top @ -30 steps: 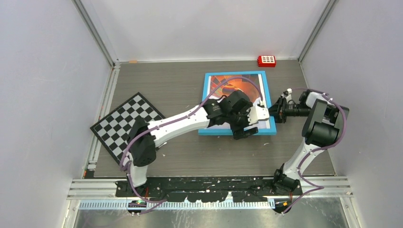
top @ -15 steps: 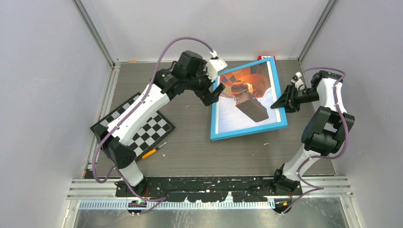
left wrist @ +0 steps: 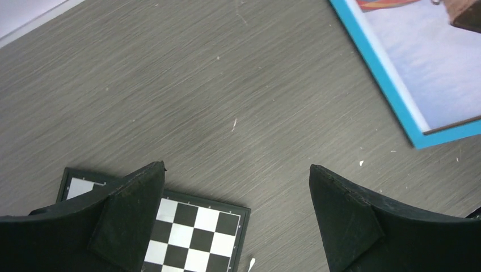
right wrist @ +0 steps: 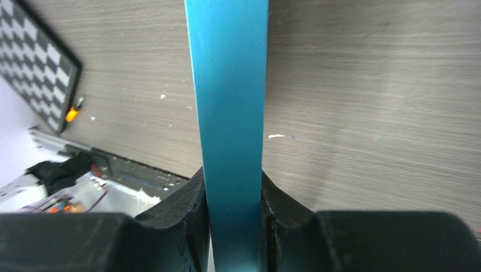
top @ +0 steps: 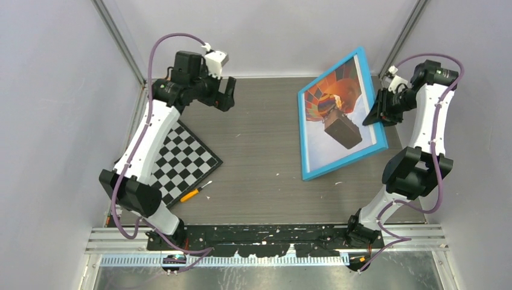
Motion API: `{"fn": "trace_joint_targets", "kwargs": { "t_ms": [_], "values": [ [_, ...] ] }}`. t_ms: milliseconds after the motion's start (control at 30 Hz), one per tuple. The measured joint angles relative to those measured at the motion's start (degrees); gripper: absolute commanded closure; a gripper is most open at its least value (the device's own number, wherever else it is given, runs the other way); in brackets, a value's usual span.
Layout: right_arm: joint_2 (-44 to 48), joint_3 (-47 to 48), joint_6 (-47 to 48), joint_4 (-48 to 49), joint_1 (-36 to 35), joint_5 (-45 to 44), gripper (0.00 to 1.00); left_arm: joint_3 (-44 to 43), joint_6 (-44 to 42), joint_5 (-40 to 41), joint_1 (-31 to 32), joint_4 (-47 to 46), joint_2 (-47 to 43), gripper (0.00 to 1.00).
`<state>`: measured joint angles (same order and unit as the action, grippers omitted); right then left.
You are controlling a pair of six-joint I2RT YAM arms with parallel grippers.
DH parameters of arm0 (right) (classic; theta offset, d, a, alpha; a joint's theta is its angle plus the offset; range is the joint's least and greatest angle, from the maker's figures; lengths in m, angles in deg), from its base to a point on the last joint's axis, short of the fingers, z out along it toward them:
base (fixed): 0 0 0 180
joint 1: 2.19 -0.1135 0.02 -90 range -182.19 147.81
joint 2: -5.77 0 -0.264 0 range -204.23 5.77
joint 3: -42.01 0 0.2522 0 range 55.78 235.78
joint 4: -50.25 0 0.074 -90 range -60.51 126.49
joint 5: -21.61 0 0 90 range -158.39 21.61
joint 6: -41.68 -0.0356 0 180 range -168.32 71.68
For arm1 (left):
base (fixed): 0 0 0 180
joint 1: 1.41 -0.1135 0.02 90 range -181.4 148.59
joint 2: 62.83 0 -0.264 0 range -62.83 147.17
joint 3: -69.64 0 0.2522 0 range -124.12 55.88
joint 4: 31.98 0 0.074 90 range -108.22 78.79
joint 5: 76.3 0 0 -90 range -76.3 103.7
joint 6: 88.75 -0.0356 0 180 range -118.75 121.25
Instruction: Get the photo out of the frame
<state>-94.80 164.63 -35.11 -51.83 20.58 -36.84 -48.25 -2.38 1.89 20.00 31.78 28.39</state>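
Observation:
The right gripper swings the frame's edge over the bare middle tabletop next and releases it, since that tabletop lies to the gripper's left in the top view.
The blue-bordered frame (top: 309, 152) stands tilted up on its lower edge at the right of the table, its face toward the left. The photo (top: 336, 115) of an orange striped balloon with dark basket sits inside it. My right gripper (top: 375, 115) is shut on the frame's right edge; in the right wrist view the blue edge (right wrist: 230, 113) runs up between the fingers (right wrist: 184, 209). My left gripper (top: 223, 93) is open and empty, raised at the back left, well away from the frame. The left wrist view shows the frame's corner (left wrist: 417, 133).
A black-and-white chequered board (top: 175, 163) lies at the left, also in the left wrist view (left wrist: 187, 232). A small orange-handled tool (top: 192, 193) lies by its near corner. Grey walls close in the table at the back and both sides.
My right gripper has lifted the frame from flat to steeply tilted. My left arm has pulled away from the frame to the back left.

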Motion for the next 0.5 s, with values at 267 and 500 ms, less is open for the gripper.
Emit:
{"fn": "trace_joint_targets", "kwargs": {
  "t_ms": [267, 500],
  "values": [
    [0.5, 12.2, 2.4, -1.8, -4.5, -10.2, 0.99, 2.4, 4.5, -1.2, -3.9, -0.6, -3.0, 0.00],
    [3.8, 13.7, 2.4, -2.0, -13.6, -19.8, 1.00, 6.4, 8.5, -3.5, -4.3, -0.9, -3.9, 0.00]
  ]
}}
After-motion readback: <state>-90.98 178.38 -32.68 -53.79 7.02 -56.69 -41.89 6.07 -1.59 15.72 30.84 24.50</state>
